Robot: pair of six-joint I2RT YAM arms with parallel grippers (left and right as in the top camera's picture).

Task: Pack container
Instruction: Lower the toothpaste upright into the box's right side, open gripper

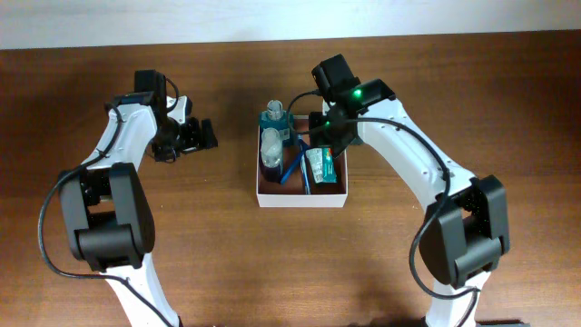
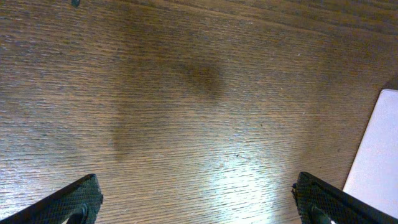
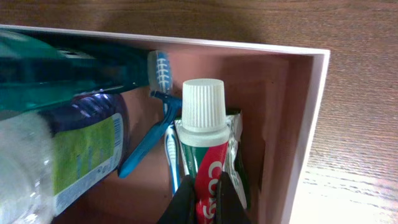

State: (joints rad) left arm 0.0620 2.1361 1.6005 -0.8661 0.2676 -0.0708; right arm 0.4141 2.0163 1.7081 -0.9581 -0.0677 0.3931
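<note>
I will next lower the toothpaste tube deeper with my right gripper, above the flat packet inside the container's sides. Then I will release the toothpaste tube onto that packet.
The container (image 1: 302, 197) is a square white-walled box with a reddish-brown inside, at the table's middle. In it lie a teal bottle (image 1: 275, 119), a clear bottle with a green label (image 1: 271, 150) and a blue toothbrush (image 1: 291, 163). My right gripper (image 1: 323, 136) reaches into the box. In the right wrist view it (image 3: 206, 200) is shut on the toothpaste tube (image 3: 208, 140), next to the container's right wall (image 3: 308, 124). My left gripper (image 1: 186, 136) is open and empty over bare wood, left of the container; its fingertips (image 2: 198, 202) are wide apart.
The table is dark wood. A white edge of the container (image 2: 378, 155) shows at the right of the left wrist view. A blue razor (image 3: 149, 137) lies beside the toothbrush (image 3: 163, 81) in the box.
</note>
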